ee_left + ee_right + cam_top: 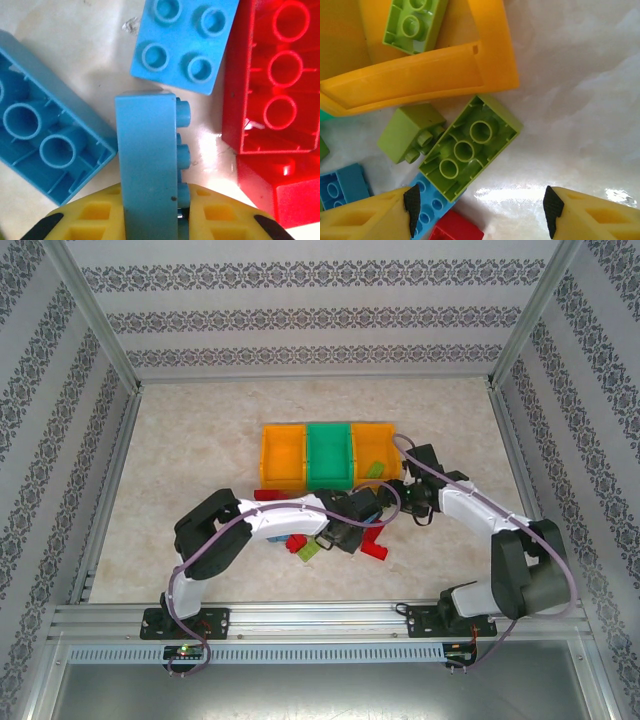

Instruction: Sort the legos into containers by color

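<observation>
The left gripper rises next and carries the light blue lego outward over the table's middle to release, since the green container (329, 454) stands empty beyond the lego pile.
In the left wrist view my left gripper (152, 212) is shut on a light blue lego (147, 160) that lies on its side, studs to the right, between the yellow fingers (85, 220). Around it lie an upturned blue lego (45, 135), a studded blue one (185, 42) and red legos (277, 95). My right gripper (482, 210) is open just above the table. An upturned lime green lego (470, 145) lies just ahead of its left pad (412, 207). A small lime lego (412, 132) sits beside it. Another lime lego (415, 22) lies inside the right orange container (420, 80).
The three containers stand in a row: orange (281, 455), green (329, 455), orange (374, 452). Both grippers (345, 528) (405, 498) work close together over the lego pile (305, 543) just in front of them. A red lego (375, 543) lies nearby. Metal frame posts ring the table.
</observation>
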